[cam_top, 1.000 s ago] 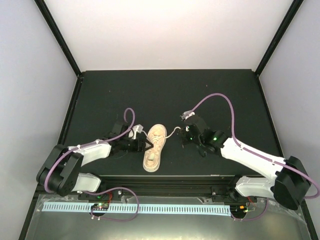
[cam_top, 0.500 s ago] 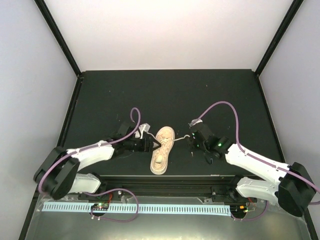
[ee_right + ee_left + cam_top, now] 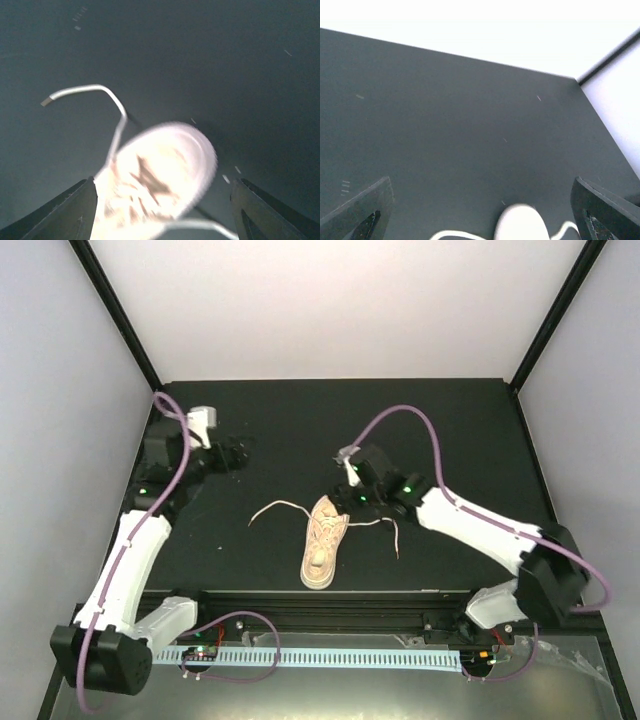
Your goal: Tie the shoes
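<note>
The lace's tipped end [image 3: 252, 521] [image 3: 53, 96] lies lower and to the left in the top view, clear of the shoe. So my right gripper needs to move left in that view and down next.
The beige shoe [image 3: 322, 543] lies on the black table near the front edge, its laces loose. One lace [image 3: 272, 509] trails to the left and the other [image 3: 392, 536] to the right. My left gripper [image 3: 238, 455] is far back on the left, well clear of the shoe, and open. In the left wrist view its fingers [image 3: 362, 210] stand wide apart, with one rounded end of the shoe [image 3: 520, 224] at the bottom edge. My right gripper [image 3: 345, 498] hovers open at the shoe's far end. The blurred shoe [image 3: 155, 185] lies between its fingers [image 3: 65, 212], a lace [image 3: 92, 90] curling away.
The black table [image 3: 330, 430] ends at white walls behind and on both sides, with black corner posts [image 3: 115, 310]. A metal rail [image 3: 330, 602] carrying the arm bases runs along the near edge.
Both grippers opened and let go of the laces, which now lie loose on the table. The left arm swung far back and left. The right gripper shifted to the shoe's far end.
</note>
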### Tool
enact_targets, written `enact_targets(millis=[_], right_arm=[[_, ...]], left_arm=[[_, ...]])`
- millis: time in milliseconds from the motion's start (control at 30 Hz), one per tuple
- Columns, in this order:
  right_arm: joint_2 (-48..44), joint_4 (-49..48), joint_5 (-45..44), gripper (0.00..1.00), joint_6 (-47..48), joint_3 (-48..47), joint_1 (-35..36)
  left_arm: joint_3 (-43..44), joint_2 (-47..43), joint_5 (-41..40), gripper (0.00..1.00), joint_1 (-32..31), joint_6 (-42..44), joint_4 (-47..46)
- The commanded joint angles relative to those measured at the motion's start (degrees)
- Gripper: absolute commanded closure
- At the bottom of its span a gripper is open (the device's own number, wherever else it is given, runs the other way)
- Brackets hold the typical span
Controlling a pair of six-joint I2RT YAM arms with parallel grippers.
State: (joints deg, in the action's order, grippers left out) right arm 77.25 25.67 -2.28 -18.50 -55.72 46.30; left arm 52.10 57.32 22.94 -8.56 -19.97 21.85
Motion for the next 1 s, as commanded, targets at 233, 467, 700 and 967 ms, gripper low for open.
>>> enact_targets(millis=[233, 467, 700, 967], right_arm=[[31.5, -2.5, 9.6, 0.25, 15.5, -26.9, 6.1], [47.3, 2.9, 9.9, 0.31, 21.0, -43.0, 9.4], [58.1, 9.2, 7.4, 0.31, 24.2, -55.0, 10.8], [60.6, 9.7, 5.7, 0.28, 26.8, -56.6, 10.8]], left_arm=[[-0.6, -2.2, -4.7, 0.01, 12.5, 2.6, 1.5], [-2.9, -5.5, -0.2, 0.01, 13.2, 4.8, -2.3], [-3.5, -5.6, 3.9, 0.01, 15.2, 4.8, -2.5], [-4.5, -5.2, 9.5, 0.01, 19.1, 3.4, -4.1]])
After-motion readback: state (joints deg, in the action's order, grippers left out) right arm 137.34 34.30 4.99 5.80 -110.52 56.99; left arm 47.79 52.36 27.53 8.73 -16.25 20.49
